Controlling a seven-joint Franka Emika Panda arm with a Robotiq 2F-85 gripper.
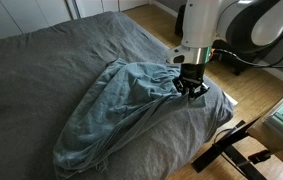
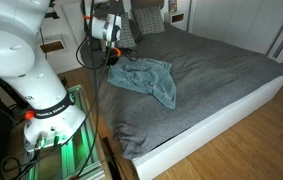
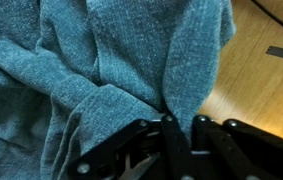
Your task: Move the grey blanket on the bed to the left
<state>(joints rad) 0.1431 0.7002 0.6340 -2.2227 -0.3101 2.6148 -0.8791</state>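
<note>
The blanket's end already lies near the bed's edge (image 1: 212, 104), so my gripper will next go slightly farther toward that side of the bed and open there to release the blanket's fold.
The blue blanket (image 1: 121, 105) lies rumpled on the bed (image 1: 51, 60), stretching from the bed's middle front toward its corner; it also shows in an exterior view (image 2: 146, 78) and fills the wrist view (image 3: 91, 70). My gripper (image 1: 189, 86) is at the blanket's end near the bed's edge, also seen in an exterior view (image 2: 111, 62). In the wrist view the fingers (image 3: 177, 128) are shut on a fold of the blanket.
A wooden floor (image 3: 261, 80) lies past the bed's edge. A black frame (image 1: 231, 145) stands beside the bed. Pillows (image 2: 151, 20) sit at the bed's head. The robot base (image 2: 41, 110) stands next to the bed.
</note>
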